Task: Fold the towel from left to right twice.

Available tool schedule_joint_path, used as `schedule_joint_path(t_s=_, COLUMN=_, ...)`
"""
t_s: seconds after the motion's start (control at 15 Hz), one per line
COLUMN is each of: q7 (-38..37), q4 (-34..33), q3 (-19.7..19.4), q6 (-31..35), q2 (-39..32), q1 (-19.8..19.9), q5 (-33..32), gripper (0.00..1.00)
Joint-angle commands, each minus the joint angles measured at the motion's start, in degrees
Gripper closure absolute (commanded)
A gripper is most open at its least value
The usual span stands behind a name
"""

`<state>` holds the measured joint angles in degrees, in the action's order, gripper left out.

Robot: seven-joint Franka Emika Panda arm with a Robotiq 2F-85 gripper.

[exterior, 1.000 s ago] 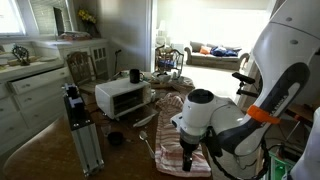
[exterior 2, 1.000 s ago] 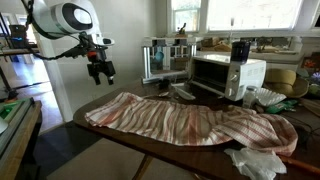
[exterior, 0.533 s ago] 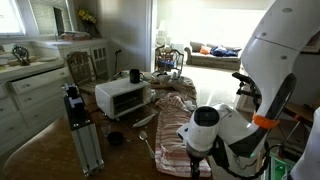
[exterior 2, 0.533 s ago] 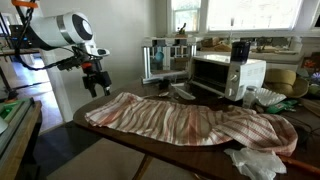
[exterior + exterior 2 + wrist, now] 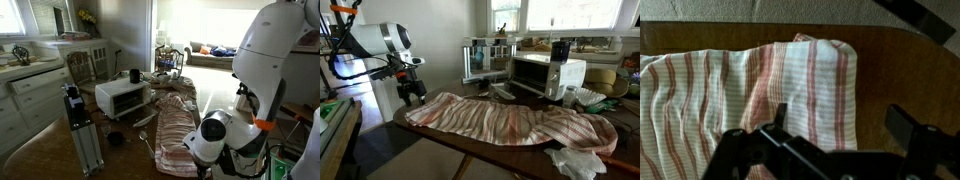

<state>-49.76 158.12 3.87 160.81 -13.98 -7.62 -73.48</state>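
Note:
My gripper is to go down onto the towel's corner at its end edge next.
The towel point(image 5: 505, 122) is a long cloth with pinkish-red and cream stripes, spread lengthwise along the wooden table point(image 5: 440, 140). It also shows in an exterior view point(image 5: 172, 122) and in the wrist view point(image 5: 760, 95). My gripper point(image 5: 413, 97) hangs just off the towel's end at the table's edge, a little above table height. In the wrist view my gripper point(image 5: 840, 125) is open, its fingers straddling the towel's corner and bare wood. Nothing is held.
A white toaster oven point(image 5: 548, 73) stands behind the towel, also seen in an exterior view point(image 5: 122, 97). Crumpled white paper point(image 5: 572, 160) lies at the towel's far end. An aluminium frame with black clamps point(image 5: 80, 130) stands on the table.
My gripper has moved down and away from the table centre, from above the towel's end to just beside its edge. The towel has not moved.

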Motion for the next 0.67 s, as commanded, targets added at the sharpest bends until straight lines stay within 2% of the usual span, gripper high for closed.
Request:
schedule_joint_path(t_s=0.0, q7=-8.2, q4=-0.6, q3=-1.8, q6=1.6, q2=-2.3, q1=-0.5, q5=-8.9, gripper=0.00)
schedule_joint_path(t_s=0.53, q7=-24.1, q4=-3.7, q3=-1.7, q6=0.5, q2=-5.9, q1=-0.3, q5=-24.3, gripper=0.00)
schedule_joint_path(t_s=0.6, q7=-25.6, q4=-4.0, q3=-1.6, q6=0.4, q2=-6.4, q1=-0.2, q5=-25.6, gripper=0.12)
